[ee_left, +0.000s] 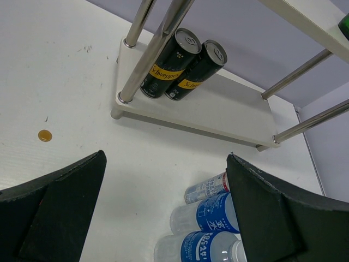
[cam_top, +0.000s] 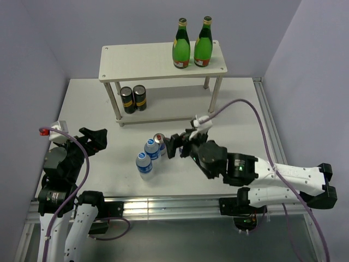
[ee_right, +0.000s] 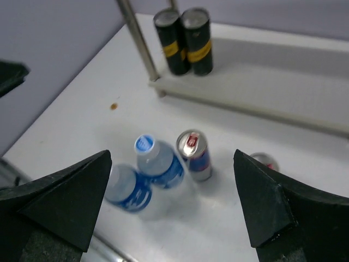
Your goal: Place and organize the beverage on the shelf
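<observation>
I will bring my right gripper down to the left in the top view and around the near blue-labelled water bottle [cam_top: 144, 164] [ee_right: 128, 189], because it stands at the open end of the group of bottles and can.
The shelf [cam_top: 158, 60] stands at the back with two green bottles [cam_top: 192, 43] upright on the right of its top board. Two blue-labelled water bottles [cam_top: 148, 156] and a silver-blue can [cam_top: 159, 141] stand together on the table in front of it. My right gripper [cam_top: 177, 144] is open just right of the can, empty. In the right wrist view [ee_right: 172, 158] the bottles [ee_right: 158, 161] and can [ee_right: 194, 153] stand between its fingers, and a second can [ee_right: 263, 161] peeks beside the right finger. My left gripper [cam_top: 92, 139] is open and empty, left of the group [ee_left: 165, 164].
Two black cans with yellow labels [cam_top: 133, 99] stand on the left of the shelf's lower board [ee_left: 218, 109]; they also show in the right wrist view [ee_right: 185, 41]. A small orange spot [ee_left: 44, 135] lies on the table. Purple walls close in the table's left, back and right.
</observation>
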